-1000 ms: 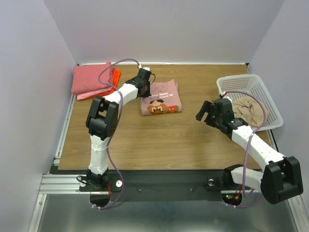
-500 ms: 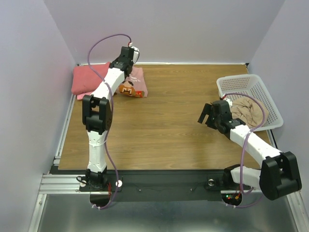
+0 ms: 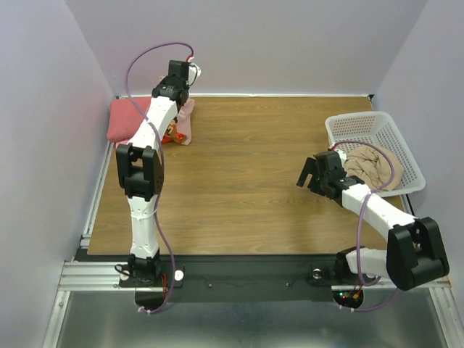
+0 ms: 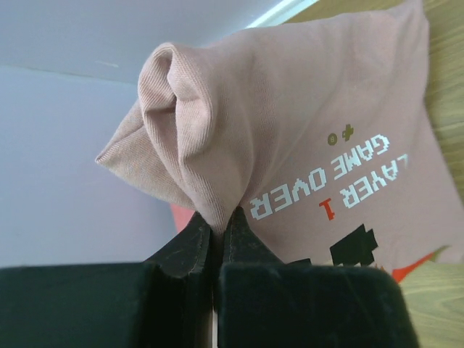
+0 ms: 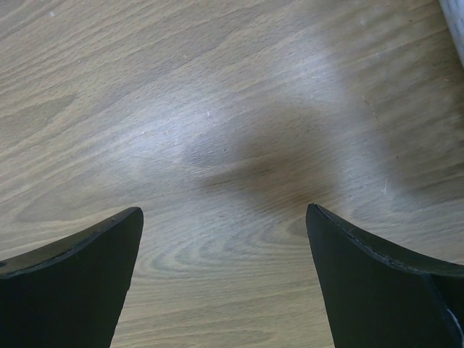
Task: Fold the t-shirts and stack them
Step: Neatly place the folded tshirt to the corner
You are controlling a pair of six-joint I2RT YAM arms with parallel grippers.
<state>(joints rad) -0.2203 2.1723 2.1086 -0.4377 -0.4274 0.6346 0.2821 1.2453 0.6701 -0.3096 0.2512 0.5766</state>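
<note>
The left gripper goes to the left in the top view next, over the coral-pink stack point(image 3: 126, 119), and releases the dusty-pink shirt's fold, because that shirt overhangs the stack's edge.
My left gripper point(image 3: 177, 90) is shut on a fold of the dusty-pink t-shirt point(image 4: 304, 130) with pixel-art figures and white text. It holds it lifted at the far left, over the edge of the folded stack of coral-pink and orange-red t-shirts point(image 3: 127, 119). The dusty-pink shirt hangs below the arm in the top view point(image 3: 183, 125). The gripper also shows in the left wrist view point(image 4: 215, 226). My right gripper point(image 3: 307, 174) is open and empty over bare wood, left of the basket; it also shows in the right wrist view point(image 5: 225, 217). A beige t-shirt point(image 3: 371, 167) lies crumpled in the basket.
The white plastic lattice basket point(image 3: 362, 125) stands at the right edge of the wooden table point(image 3: 246, 188). Walls close in the back and both sides.
My left gripper has carried the dusty-pink t-shirt from the table's middle back and left to above the stack. My right gripper has barely moved.
</note>
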